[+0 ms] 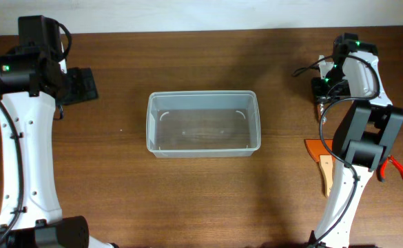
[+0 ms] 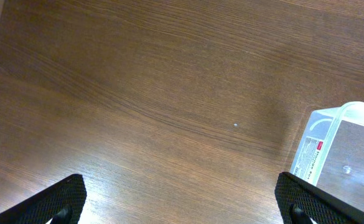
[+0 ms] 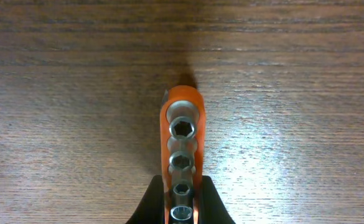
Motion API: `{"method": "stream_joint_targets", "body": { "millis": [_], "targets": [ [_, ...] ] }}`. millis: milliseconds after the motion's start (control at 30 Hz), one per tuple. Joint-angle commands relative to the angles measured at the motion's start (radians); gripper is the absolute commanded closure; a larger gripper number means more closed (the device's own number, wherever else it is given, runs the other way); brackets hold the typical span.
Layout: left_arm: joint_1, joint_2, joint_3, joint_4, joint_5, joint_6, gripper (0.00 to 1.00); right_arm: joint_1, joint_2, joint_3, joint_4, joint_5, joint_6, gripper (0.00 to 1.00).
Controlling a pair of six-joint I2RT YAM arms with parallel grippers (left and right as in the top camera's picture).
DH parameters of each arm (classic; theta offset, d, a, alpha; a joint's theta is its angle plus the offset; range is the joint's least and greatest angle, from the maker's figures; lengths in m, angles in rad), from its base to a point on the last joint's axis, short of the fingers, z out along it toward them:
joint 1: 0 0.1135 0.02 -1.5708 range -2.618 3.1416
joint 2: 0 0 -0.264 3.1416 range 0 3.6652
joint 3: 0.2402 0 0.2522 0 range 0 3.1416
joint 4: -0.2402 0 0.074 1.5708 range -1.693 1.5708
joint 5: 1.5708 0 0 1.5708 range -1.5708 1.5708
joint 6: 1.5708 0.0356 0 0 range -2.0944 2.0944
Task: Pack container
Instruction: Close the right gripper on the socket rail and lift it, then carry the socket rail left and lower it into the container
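Observation:
My right gripper lifts over the rim of the container on its left in the overhead view next and lowers toward the container's empty bottom to release.
The container, a clear plastic bin with nothing in it, stands at the table's middle; its corner shows at the right of the left wrist view. My right gripper is shut on an orange socket holder that carries a row of metal sockets, its black fingers pressing both sides of the rail just above the wood. Overhead, that gripper is at the far right, well right of the container, and it hides only part of the holder. My left gripper stands open over bare wood left of the container, with nothing between its fingers.
By the right arm lie a tool with a flat orange head and a wooden handle, and red-handled pliers, both partly covered by the arm. The table's back edge meets a white wall.

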Motion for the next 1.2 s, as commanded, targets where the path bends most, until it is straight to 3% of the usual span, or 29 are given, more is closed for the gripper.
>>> {"method": "stream_joint_targets", "body": {
  "millis": [0, 333, 667, 933, 1167],
  "targets": [
    [0.002, -0.013, 0.014, 0.003, -0.011, 0.006, 0.01, 0.0, 0.013, 0.037, -0.017, -0.006, 0.006, 0.96],
    [0.002, -0.013, 0.014, 0.003, -0.011, 0.006, 0.01, 0.038, 0.013, 0.275, -0.159, -0.006, 0.006, 0.96],
    [0.002, -0.013, 0.014, 0.003, -0.011, 0.006, 0.01, 0.187, -0.018, 0.6, -0.365, -0.093, 0.002, 0.96],
    [0.002, -0.013, 0.014, 0.003, -0.011, 0.006, 0.01, 0.343, -0.14, 0.615, -0.458, -0.224, -0.107, 0.96],
    [0.002, -0.013, 0.014, 0.003, -0.011, 0.006, 0.01, 0.499, -0.225, 0.614, -0.458, -0.221, -0.12, 0.95]
  ]
}}
